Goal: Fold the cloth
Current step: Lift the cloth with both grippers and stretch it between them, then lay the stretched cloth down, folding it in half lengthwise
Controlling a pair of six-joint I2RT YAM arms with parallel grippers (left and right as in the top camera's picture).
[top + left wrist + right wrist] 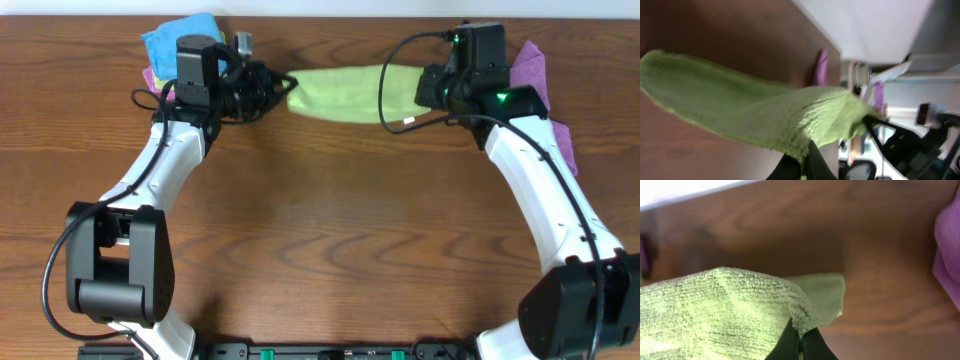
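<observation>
I will move my right gripper down and back, toward my base, and release the green cloth [350, 92] on bare wood, because that open spot is below my gripper.
A light green cloth [350, 92] is stretched between my two grippers near the table's far edge. My left gripper [285, 88] is shut on its left end, and my right gripper [425, 85] is shut on its right end. In the left wrist view the green cloth [755, 110] runs away from the black fingers [804, 162], which pinch its edge. In the right wrist view the cloth [720, 310] hangs from the closed fingers [800, 340], with a corner folded over. I cannot tell how high it is above the wood.
A blue cloth [185, 40] on a pink one lies at the far left behind the left arm. A purple cloth [535, 70] lies at the far right and also shows in the right wrist view [947, 245]. The brown wooden table [330, 230] spreads in front.
</observation>
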